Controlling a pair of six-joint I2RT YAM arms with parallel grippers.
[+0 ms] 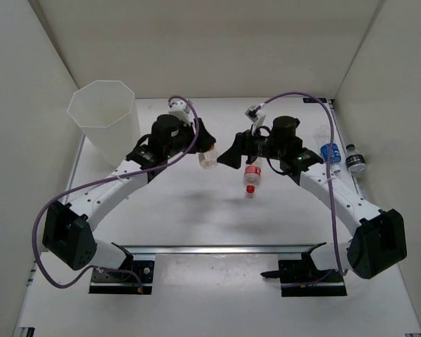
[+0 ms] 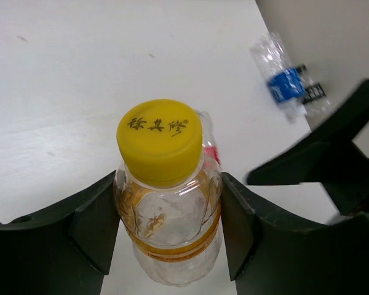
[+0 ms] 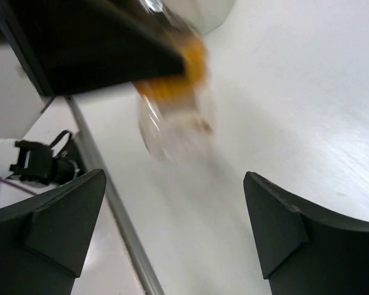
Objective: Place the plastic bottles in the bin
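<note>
My left gripper has the bin to its left in the top view, so I will lift and swing it over the bin's opening (image 1: 102, 104) to release the bottle.
My left gripper (image 2: 169, 215) is shut on a clear plastic bottle (image 2: 166, 203) with a yellow cap and orange label band; both fingers press its sides. From above, this bottle (image 1: 208, 158) hangs over the table's middle in the left gripper (image 1: 205, 153). My right gripper (image 3: 172, 215) is open with nothing between its fingers, and the held bottle (image 3: 175, 117) is blurred just ahead. In the top view the right gripper (image 1: 231, 153) faces the left one closely. A red-capped bottle (image 1: 250, 179) lies on the table below it. The bin (image 1: 104, 116) stands at the far left.
A blue-labelled bottle (image 1: 330, 152) and a dark-labelled bottle (image 1: 355, 160) lie by the right wall; the blue one (image 2: 286, 83) shows in the left wrist view. White walls enclose the table on three sides. A metal rail (image 1: 217, 249) runs along the near edge.
</note>
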